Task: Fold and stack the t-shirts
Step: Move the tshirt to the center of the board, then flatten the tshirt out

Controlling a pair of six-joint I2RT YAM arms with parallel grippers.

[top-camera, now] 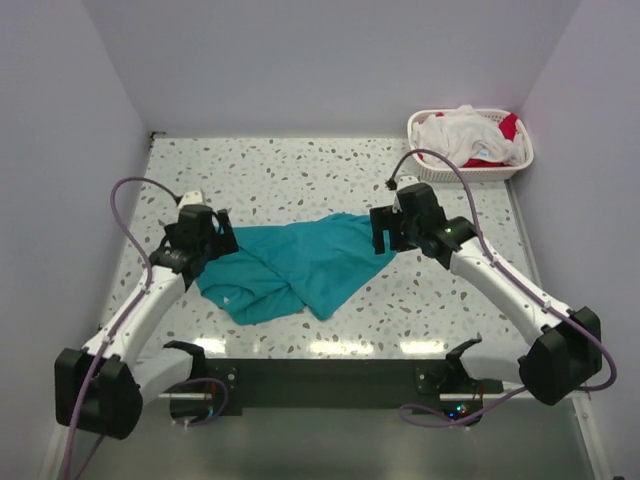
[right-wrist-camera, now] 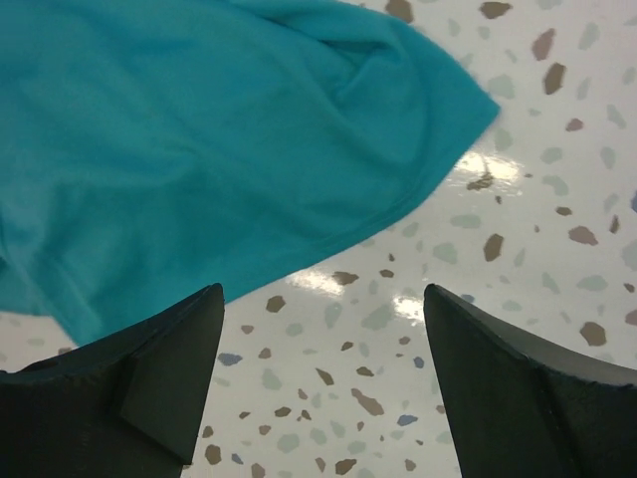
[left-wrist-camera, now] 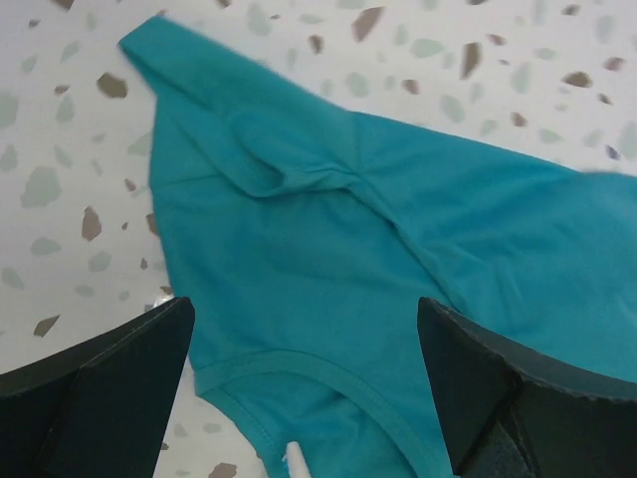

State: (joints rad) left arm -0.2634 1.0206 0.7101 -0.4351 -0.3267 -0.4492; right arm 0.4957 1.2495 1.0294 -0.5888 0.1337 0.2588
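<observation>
The shirt's pointed far corner point(left-wrist-camera: 151, 42) is past my open fingers, so I will move my left gripper to the left in the top view and down onto it.
A plain teal t-shirt point(top-camera: 290, 265) lies crumpled in the middle of the speckled table. My left gripper point(top-camera: 222, 238) hangs open over its left end; in the left wrist view the shirt point(left-wrist-camera: 328, 229) shows its round neck hem point(left-wrist-camera: 328, 373) and a small white label between my open jaws. My right gripper point(top-camera: 385, 232) is open and empty over the shirt's right end; in the right wrist view the shirt's edge point(right-wrist-camera: 229, 129) lies just beyond my jaws, with bare table between them. White and red t-shirts point(top-camera: 465, 135) sit bundled in the basket.
A white lattice plastic basket point(top-camera: 425, 168) stands at the back right corner of the table point(top-camera: 300, 170). White walls close in the table on three sides. The dark base rail point(top-camera: 320, 375) runs along the near edge.
</observation>
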